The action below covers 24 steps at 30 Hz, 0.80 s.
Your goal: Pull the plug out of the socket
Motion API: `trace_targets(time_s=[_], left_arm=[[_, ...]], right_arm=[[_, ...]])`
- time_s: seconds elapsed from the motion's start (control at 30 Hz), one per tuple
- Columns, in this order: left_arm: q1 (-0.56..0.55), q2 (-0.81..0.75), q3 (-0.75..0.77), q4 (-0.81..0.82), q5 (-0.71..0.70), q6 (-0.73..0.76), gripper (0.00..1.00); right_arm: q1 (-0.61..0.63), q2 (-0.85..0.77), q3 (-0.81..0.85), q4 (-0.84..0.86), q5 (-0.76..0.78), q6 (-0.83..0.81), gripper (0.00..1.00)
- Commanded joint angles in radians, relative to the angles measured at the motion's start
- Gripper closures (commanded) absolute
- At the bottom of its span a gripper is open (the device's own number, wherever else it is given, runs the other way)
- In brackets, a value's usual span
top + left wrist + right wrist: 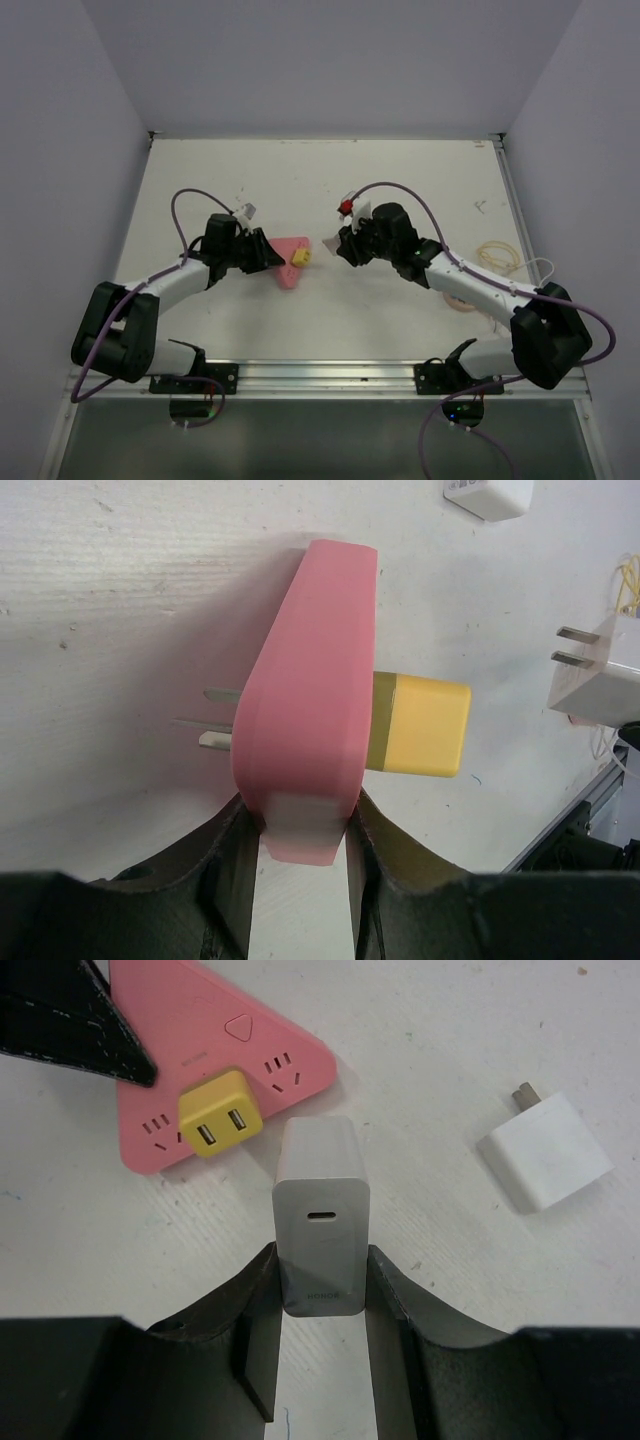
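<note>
My right gripper holds the charger with its pins apart from the socket, so it will swing outward past the loose charger, then down to the open table.
A pink triangular socket (288, 262) is held by a corner in my left gripper (300, 825), whose jaws are shut on it (305, 680). A yellow plug (425, 725) sits plugged into its face and shows in the right wrist view (215, 1115) too. My right gripper (320, 1280) is shut on a white charger plug (320, 1205), held just apart from the socket (200, 1030). The charger's bare prongs show in the left wrist view (600, 675).
A second white charger (545, 1150) lies loose on the table behind my right gripper and shows in the left wrist view (488, 495). A coiled yellow cord lies at the right. Walls enclose the table on three sides.
</note>
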Motion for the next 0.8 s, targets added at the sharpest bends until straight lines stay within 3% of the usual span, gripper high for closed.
trace_targets(time_s=[0.0, 0.2, 0.47, 0.77], left_arm=[[0.008, 0.006, -0.018, -0.098, -0.134, 0.036, 1.0], [0.008, -0.014, -0.017, -0.09, -0.125, 0.05, 1.0], [0.008, -0.038, -0.017, -0.075, -0.102, 0.057, 1.0], [0.008, -0.061, -0.037, -0.066, -0.087, 0.067, 1.0]], right_arm=[[-0.047, -0.032, -0.001, 0.085, 0.038, 0.091, 1.0], [-0.294, -0.047, -0.033, 0.148, -0.054, 0.324, 1.0], [-0.514, 0.181, 0.042, 0.275, -0.123, 0.583, 1.0], [-0.549, 0.523, 0.238, 0.476, -0.289, 0.778, 1.0]])
